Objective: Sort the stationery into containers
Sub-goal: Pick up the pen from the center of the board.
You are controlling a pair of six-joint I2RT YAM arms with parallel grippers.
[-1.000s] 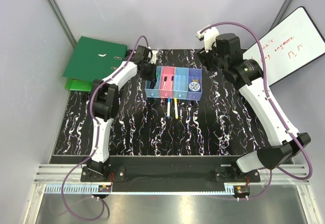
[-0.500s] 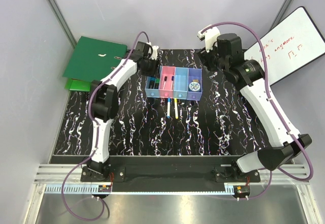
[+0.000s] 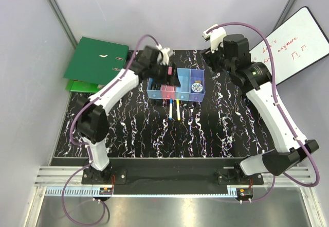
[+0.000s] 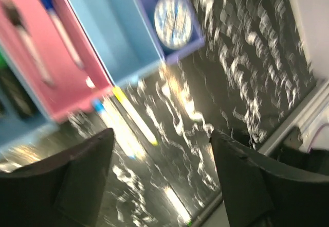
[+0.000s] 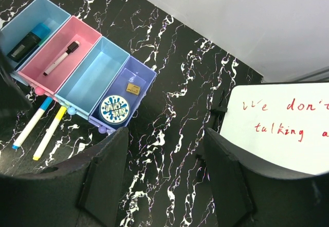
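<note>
My left gripper needs to move back and down and turn so its fingers go on both sides of the blue-tipped pen's white body beside the pink bin, because the blue-tipped pen (image 5: 32, 123) is outside the bins (image 4: 67, 90).
The containers (image 5: 77, 90) are four joined bins: light blue, pink, light blue, violet. The first bin holds a black and blue item (image 5: 25, 44). A white marker (image 5: 60, 58) lies in the pink bin, and a round blue-white disc (image 5: 114, 108) in the violet one. On the table just in front lie a blue-tipped pen (image 5: 32, 123) and a yellow-tipped pen (image 5: 50, 133). My left gripper (image 3: 167, 72) hovers open and empty over the pink bin (image 4: 67, 90); its view is blurred. My right gripper (image 5: 164, 134) hangs open and empty, to the right of the bins.
A green ring binder (image 3: 95, 59) lies at the back left, on the black marbled table (image 3: 216, 129). A whiteboard (image 5: 288, 129) with red writing leans at the right edge. A small brown piece (image 5: 134, 87) sits in the violet bin.
My left gripper has opened, risen and swung right, from the left light blue bin to above the pink bin. The right arm has barely shifted.
</note>
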